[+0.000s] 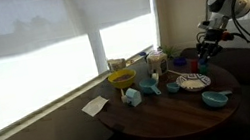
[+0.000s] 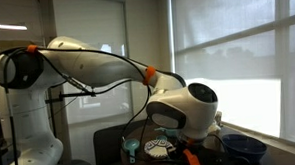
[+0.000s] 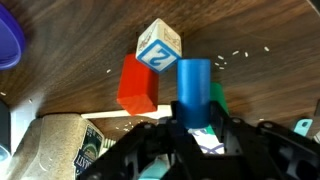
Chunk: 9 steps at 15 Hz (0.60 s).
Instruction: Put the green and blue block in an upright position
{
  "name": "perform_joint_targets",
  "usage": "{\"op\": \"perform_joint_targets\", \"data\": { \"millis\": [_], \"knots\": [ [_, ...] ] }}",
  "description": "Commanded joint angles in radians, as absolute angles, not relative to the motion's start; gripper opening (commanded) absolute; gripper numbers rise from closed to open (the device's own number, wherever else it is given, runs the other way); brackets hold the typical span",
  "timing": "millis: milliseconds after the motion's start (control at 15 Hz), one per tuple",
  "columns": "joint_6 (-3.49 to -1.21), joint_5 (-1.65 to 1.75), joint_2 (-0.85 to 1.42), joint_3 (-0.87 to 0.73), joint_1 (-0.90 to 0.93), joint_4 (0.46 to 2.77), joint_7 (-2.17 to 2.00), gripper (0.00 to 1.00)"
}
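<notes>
The blue cylinder block still leans above the table, so I should tilt my gripper toward level and lower the block beside the green block (image 3: 216,97) to release it upright.
In the wrist view a blue cylinder block (image 3: 193,90) sticks out from between my gripper's jaws (image 3: 195,125), which are shut on its lower end. A green block (image 3: 216,97) shows just behind its right side, touching it or very close. A red block (image 3: 138,85) lies to the left on the wooden table. A white cube with a blue letter (image 3: 158,48) sits beyond both. In an exterior view the gripper (image 1: 203,51) hangs low over the far right of the round table; the red, green and blue blocks can be made out under it.
On the round wooden table (image 1: 162,110) are a yellow bowl (image 1: 121,79), a blue bowl (image 1: 216,98), a patterned plate (image 1: 191,80), a paper sheet (image 1: 95,106) and small teal items. A purple bowl rim (image 3: 8,40) is at the wrist view's left. The window runs behind.
</notes>
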<state>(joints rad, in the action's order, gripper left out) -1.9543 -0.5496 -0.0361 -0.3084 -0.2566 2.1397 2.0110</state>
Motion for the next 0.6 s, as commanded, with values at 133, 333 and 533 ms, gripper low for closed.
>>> {"op": "perform_joint_targets", "data": {
  "millis": [133,333,533],
  "knots": [
    [-1.859,-0.66,-0.026,-0.32,-0.275,2.135,2.035,0.08],
    [-1.82,-0.712,-0.019,-0.335,-0.293,2.139,2.048,0.08],
    [-1.779,-0.781,-0.001,-0.354,-0.319,2.154,2.081,0.08]
  ]
}}
